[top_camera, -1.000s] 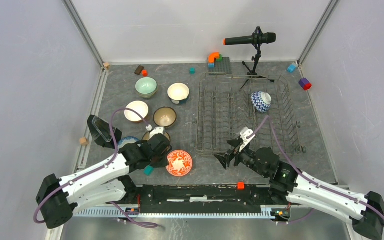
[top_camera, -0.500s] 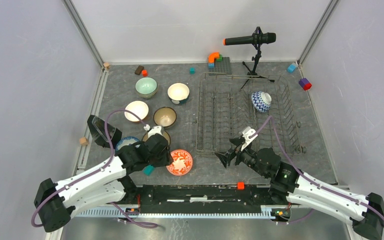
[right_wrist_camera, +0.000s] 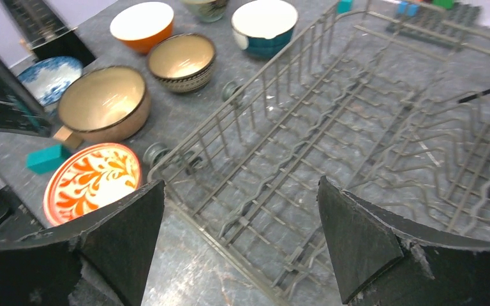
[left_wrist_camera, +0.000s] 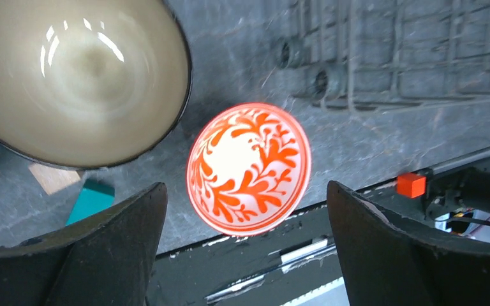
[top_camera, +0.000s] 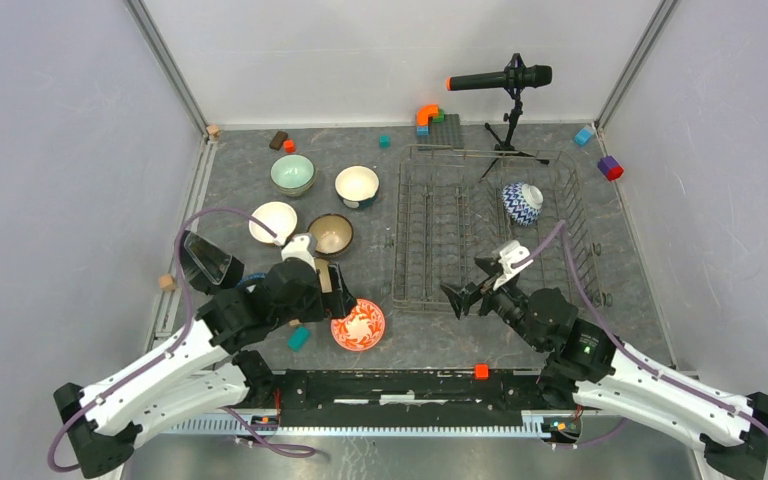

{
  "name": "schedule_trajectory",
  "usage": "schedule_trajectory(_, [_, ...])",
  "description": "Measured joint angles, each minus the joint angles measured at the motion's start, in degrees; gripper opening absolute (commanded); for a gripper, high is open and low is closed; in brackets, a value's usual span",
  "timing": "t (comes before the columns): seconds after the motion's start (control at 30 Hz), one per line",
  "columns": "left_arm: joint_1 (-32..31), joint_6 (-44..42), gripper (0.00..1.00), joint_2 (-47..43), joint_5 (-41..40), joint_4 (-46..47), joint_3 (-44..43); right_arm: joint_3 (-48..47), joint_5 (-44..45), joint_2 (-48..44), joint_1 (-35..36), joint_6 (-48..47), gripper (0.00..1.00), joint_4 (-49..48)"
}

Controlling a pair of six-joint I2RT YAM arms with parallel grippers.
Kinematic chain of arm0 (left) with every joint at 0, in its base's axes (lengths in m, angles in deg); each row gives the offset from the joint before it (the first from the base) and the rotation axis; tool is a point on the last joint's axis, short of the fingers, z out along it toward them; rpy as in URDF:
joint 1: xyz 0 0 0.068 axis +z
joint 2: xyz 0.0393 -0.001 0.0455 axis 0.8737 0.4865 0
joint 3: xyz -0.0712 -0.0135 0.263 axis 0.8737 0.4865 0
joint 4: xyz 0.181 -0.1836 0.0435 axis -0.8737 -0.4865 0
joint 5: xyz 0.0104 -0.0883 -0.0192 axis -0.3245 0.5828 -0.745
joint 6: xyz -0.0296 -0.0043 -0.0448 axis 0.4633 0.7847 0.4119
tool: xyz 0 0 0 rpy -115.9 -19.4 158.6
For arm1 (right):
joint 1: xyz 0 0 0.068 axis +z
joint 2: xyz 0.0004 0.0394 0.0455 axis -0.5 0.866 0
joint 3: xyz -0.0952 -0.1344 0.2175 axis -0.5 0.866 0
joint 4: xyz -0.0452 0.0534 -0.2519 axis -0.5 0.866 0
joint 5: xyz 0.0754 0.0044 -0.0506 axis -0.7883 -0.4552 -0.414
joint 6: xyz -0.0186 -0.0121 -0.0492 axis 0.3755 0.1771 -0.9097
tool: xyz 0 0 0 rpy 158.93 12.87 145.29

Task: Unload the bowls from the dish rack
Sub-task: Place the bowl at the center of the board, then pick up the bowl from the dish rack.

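Observation:
The zigzag bowl's white foot [top_camera: 534,196] lies outward and to the gripper's right in the top view, so my right gripper should move outward across the rack onto it.
The grey wire dish rack [top_camera: 490,235] holds one blue-white zigzag bowl [top_camera: 522,202] at its back right. A red-white patterned bowl [top_camera: 358,325] sits on the table left of the rack, also seen from above in the left wrist view [left_wrist_camera: 249,169]. My left gripper [top_camera: 332,300] hovers over its left rim, open, touching nothing [left_wrist_camera: 245,191]. My right gripper [top_camera: 465,297] is open over the rack's front left corner [right_wrist_camera: 241,182], empty. The other bowls stand on the table: pale green [top_camera: 292,173], cream-teal [top_camera: 357,185], orange [top_camera: 273,222], dark striped [top_camera: 330,234], brown [right_wrist_camera: 105,102].
A microphone on a tripod [top_camera: 505,80] stands behind the rack. A grey studded plate with blocks [top_camera: 440,125] lies at the back. A teal block [top_camera: 297,338] lies beside the red-white bowl. A black slanted object [top_camera: 205,260] sits at the left edge.
My left gripper opened and rose above the red-white bowl. My right gripper shifted slightly back and rose.

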Motion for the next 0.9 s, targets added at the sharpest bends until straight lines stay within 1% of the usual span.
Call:
schedule_trajectory(0.1, [0.0, -2.8, 1.00, -1.4, -1.9, -0.1, -3.1, -1.2, 3.9, 1.0, 0.0, -1.0, 0.93, -0.5])
schedule_trajectory(0.2, [0.0, -6.6, 1.00, -1.5, -5.4, 1.3, -6.4, -5.2, 9.1, 5.5, 0.0, -1.9, 0.95, -0.7])
schedule_trajectory(0.3, [0.0, -10.5, 1.00, -1.4, -8.5, 6.1, -7.6, -14.5, 13.3, 13.7, -1.6, -2.6, 0.95, 1.7])
schedule_trajectory(0.37, [0.0, -13.1, 1.00, -1.2, -9.6, 10.2, -7.6, -21.2, 13.4, 19.4, -5.7, -2.3, 0.94, 2.4])
schedule_trajectory(0.4, [0.0, -14.4, 1.00, -1.1, -10.1, 12.4, -7.5, -23.6, 12.2, 21.5, -9.2, -1.8, 0.93, 2.1])
schedule_trajectory(0.47, [0.0, -16.6, 1.00, -1.0, -10.3, 17.2, -7.0, -25.1, 10.2, 23.5, -16.2, -0.2, 0.92, 1.4])
schedule_trajectory(0.57, [0.0, -18.5, 1.00, -0.7, -10.4, 23.2, -4.9, -25.2, 6.8, 26.0, -25.9, 3.1, 0.92, 0.9])
schedule_trajectory(0.63, [0.0, -19.1, 1.00, -0.3, -10.3, 24.8, -3.8, -25.1, 3.5, 29.0, -32.9, 6.1, 0.91, -0.3])
schedule_trajectory(0.67, [0.0, -19.3, 1.00, -0.1, -10.2, 25.1, -3.3, -24.9, 2.1, 30.1, -35.1, 7.2, 0.91, -0.9])
schedule_trajectory(0.77, [0.0, -19.3, 1.00, -0.2, -10.0, 25.4, -2.2, -22.1, -3.1, 33.4, -44.5, 12.2, 0.90, -5.0])
schedule_trajectory(0.83, [0.0, -19.3, 1.00, -0.6, -9.7, 25.6, -1.8, -20.0, -5.5, 35.4, -48.9, 14.5, 0.90, -7.1])
schedule_trajectory(0.9, [0.0, -19.3, 1.00, -1.2, -9.7, 25.9, -1.5, -18.3, -7.8, 37.7, -51.7, 16.0, 0.92, -9.5])
